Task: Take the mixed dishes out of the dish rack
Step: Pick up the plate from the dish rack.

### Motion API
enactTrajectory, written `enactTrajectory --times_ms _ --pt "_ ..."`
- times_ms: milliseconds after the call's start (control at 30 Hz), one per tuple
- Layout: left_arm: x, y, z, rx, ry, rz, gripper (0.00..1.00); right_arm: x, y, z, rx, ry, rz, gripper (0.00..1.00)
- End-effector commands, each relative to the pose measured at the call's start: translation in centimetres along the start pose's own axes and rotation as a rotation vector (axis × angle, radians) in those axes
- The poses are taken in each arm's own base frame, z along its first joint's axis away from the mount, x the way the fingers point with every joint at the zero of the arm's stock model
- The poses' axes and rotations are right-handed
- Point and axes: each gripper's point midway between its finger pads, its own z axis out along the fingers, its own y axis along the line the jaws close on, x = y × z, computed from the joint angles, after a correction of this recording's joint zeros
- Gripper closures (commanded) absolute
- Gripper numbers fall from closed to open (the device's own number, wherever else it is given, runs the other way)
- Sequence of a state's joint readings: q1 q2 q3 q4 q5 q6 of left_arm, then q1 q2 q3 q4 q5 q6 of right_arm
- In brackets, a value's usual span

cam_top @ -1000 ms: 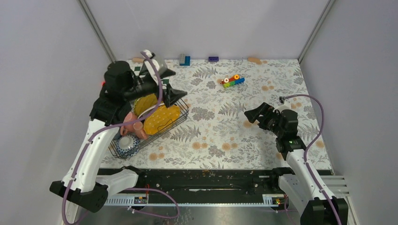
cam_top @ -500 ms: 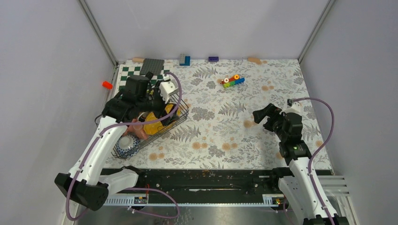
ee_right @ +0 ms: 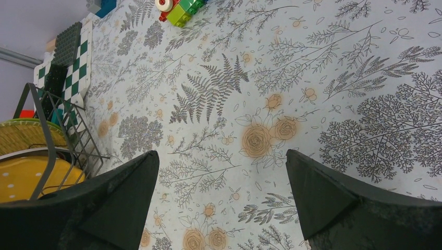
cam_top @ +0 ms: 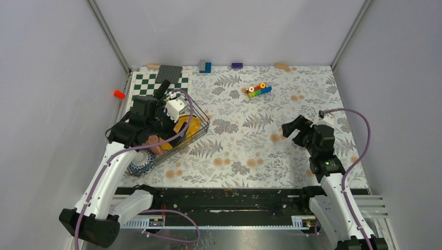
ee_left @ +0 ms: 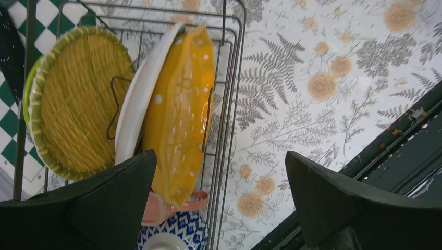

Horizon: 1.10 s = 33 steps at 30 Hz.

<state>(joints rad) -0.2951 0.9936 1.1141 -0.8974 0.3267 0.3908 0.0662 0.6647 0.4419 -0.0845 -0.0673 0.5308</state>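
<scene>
I will lower my left gripper, fingers astride, onto the yellow dotted plate's upper rim, as it stands last, beside bare cloth.
The black wire dish rack [cam_top: 200,122] [ee_left: 230,78] stands at the table's left. Upright in it are a lime-green woven plate [ee_left: 78,99], a white plate [ee_left: 136,104] and a yellow dotted plate [ee_left: 182,104] [cam_top: 188,126]. At its near end lie a pink cup [ee_left: 180,204] and a blue-and-white patterned bowl [ee_left: 174,229] [cam_top: 142,161]. My left gripper [ee_left: 220,156] hangs open above the rack's near right side, holding nothing. Over bare cloth at the right, my right gripper [cam_top: 293,130] [ee_right: 221,153] is open and empty. The right wrist view shows the rack [ee_right: 49,122] at its far left.
A green-and-white chequered board [cam_top: 151,83] with a grey baseplate [cam_top: 169,73] lies behind the rack. Coloured toy bricks [cam_top: 259,90] [ee_right: 180,8] sit at the back middle, with more bricks [cam_top: 205,66] along the far edge. A red piece [cam_top: 119,94] lies off the cloth at the left.
My left arm has come down from behind the rack toward the near side, and now hangs low over the dishes. The right gripper shifted slightly right early on, then held still.
</scene>
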Motion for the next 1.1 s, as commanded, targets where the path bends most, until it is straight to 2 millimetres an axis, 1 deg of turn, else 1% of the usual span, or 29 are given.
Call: enactTrajectory --times_ms 0,67,167,267,400,467,733,867,933,1067 --pt "1.1 1.4 0.2 -0.08 0.017 0.041 0.01 -1.0 0.0 0.0 0.003 -0.042 -0.016 0.01" --pt "1.4 1.6 0.4 -0.092 0.018 0.046 0.01 -1.1 -0.1 0.0 0.008 -0.049 -0.017 0.01" --pt "1.4 2.5 0.5 -0.139 0.015 0.055 0.01 -1.1 -0.1 0.0 0.009 -0.048 -0.018 0.01" --pt "1.8 3.3 0.6 -0.179 0.029 0.075 0.01 -1.0 -0.2 0.0 0.015 -0.048 -0.018 0.01" --pt "2.4 3.2 1.0 -0.168 0.041 0.081 0.01 -1.0 -0.4 0.1 0.023 -0.049 -0.018 0.01" --pt "2.5 3.4 1.3 -0.177 0.039 0.092 0.01 -1.0 -0.4 0.1 0.022 -0.045 -0.017 0.01" --pt "2.5 4.2 2.8 -0.191 0.011 0.122 0.01 -0.9 -0.4 0.1 0.021 -0.046 -0.019 0.01" --pt "1.7 5.0 3.5 -0.201 -0.031 0.136 0.01 -0.9 -0.4 0.1 0.022 -0.048 -0.019 0.01" --pt "1.8 4.9 4.0 -0.181 -0.04 0.135 0.01 -0.8 -0.4 0.2 0.021 -0.046 -0.018 0.01" --pt "1.9 3.7 4.5 -0.111 -0.043 0.134 0.04 -0.6 0.0 0.3 -0.002 -0.032 -0.017 0.01"
